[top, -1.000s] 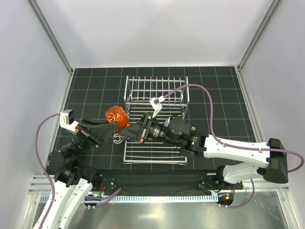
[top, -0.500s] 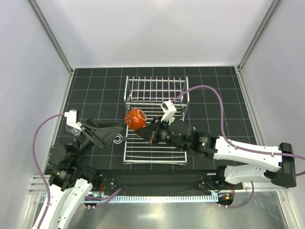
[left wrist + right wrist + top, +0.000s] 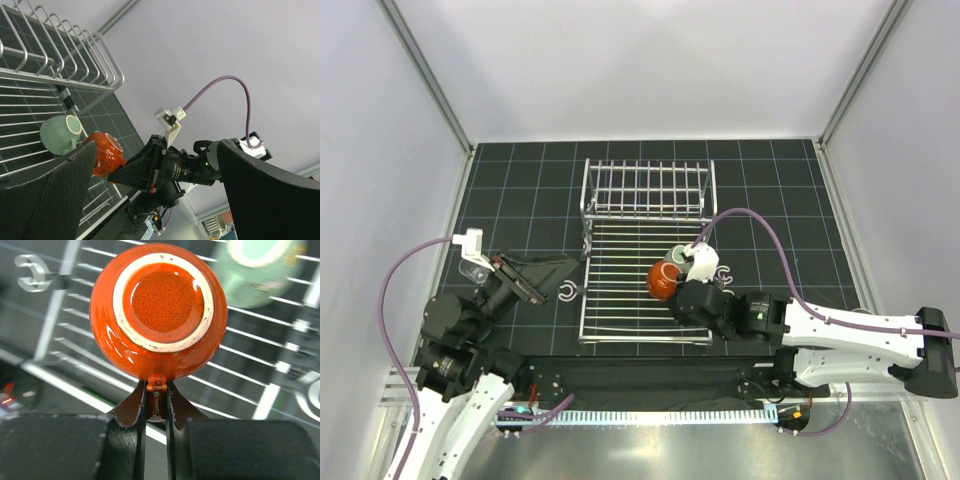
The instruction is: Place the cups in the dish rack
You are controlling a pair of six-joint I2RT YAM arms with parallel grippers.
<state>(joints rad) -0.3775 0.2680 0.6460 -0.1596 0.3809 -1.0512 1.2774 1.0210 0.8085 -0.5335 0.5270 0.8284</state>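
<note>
Next, my right gripper moves down to release the orange-brown mug onto the bare rods [image 3: 244,332] beside the mint-green mug, as that clear spot lies below the gripper.
The glossy orange-brown mug [image 3: 662,281] hangs over the flat base of the silver wire dish rack [image 3: 620,300], right side. My right gripper [image 3: 676,292] is shut on its handle. In the right wrist view the mug's underside [image 3: 160,310] faces the camera, with the handle pinched at my right gripper [image 3: 156,400]. A mint-green mug [image 3: 678,257] lies on the rack rods just behind it, also seen as the mint-green mug [image 3: 60,134] beside the orange mug [image 3: 107,152]. My left gripper [image 3: 548,274] is open and empty, left of the rack.
A small white C-shaped hook [image 3: 568,291] lies on the black mat by the rack's left edge, and another hook [image 3: 726,272] lies by its right edge. The rack's upright barred section [image 3: 648,190] stands at the far end. Grey walls enclose the mat.
My left gripper let go of the orange mug, opened wide and stayed about where it was, left of the rack. My right arm carried the mug from the rack's left edge to its right side, beside the green mug.
</note>
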